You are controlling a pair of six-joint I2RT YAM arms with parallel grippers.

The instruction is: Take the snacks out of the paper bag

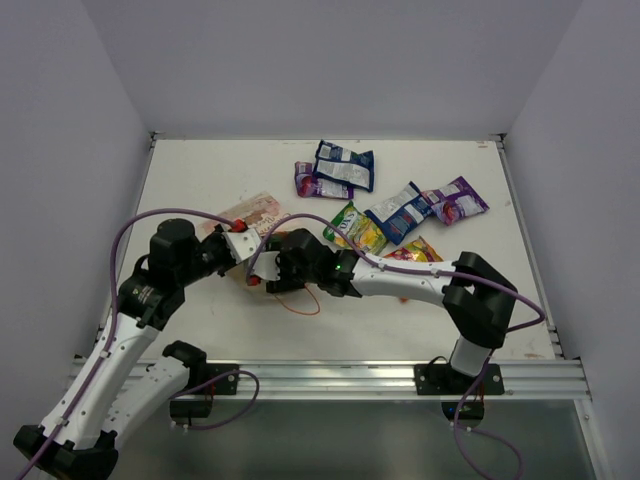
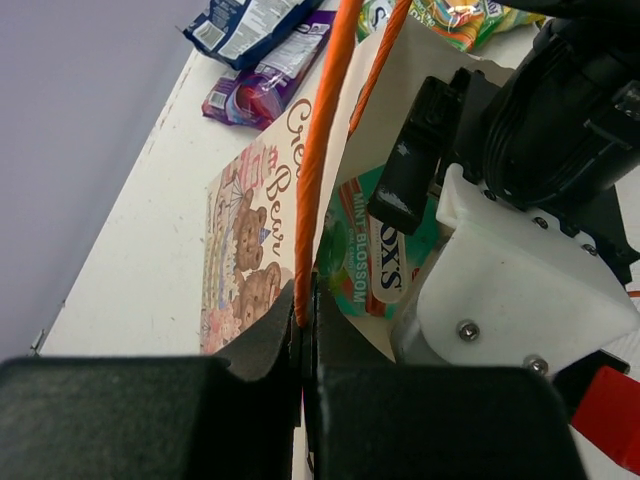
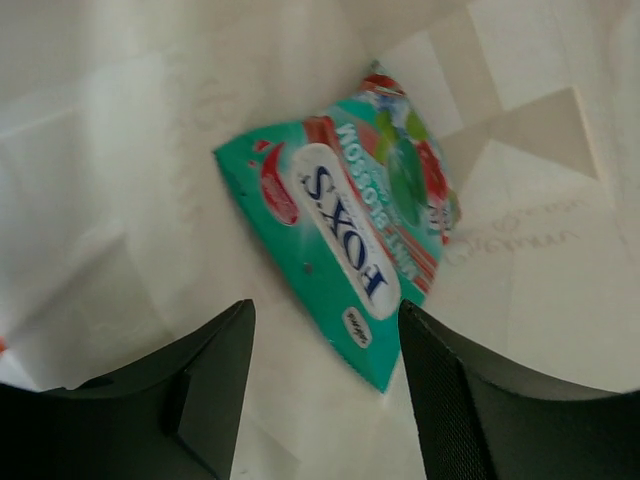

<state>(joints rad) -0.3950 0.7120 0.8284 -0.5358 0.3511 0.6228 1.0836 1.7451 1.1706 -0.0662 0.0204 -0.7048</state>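
I should next move my right gripper down deeper into the paper bag (image 1: 257, 211), onto the near end of the teal-pink packet, because that end points toward the gripper's open fingers.
The beige paper bag (image 1: 257, 211) lies on its side left of the table's middle; its bear-printed side shows in the left wrist view (image 2: 243, 250). My left gripper (image 2: 305, 312) is shut on the bag's orange loop handle (image 2: 318, 150) at the mouth. My right gripper (image 3: 325, 335) is open and reaches into the bag; its fingers (image 2: 402, 180) stand just over a teal-pink packet (image 3: 345, 230) lying flat inside, without touching it. Several other snacks lie out on the table: blue-white (image 1: 345, 165), purple (image 1: 456, 200), green-yellow (image 1: 356, 228) and orange-red (image 1: 416, 251).
A second blue packet (image 1: 399, 212) and a second purple one (image 1: 314, 182) lie among the snacks at the back right. The bag's other orange handle (image 1: 300, 301) trails on the table in front of the right wrist. Grey walls close the table on three sides.
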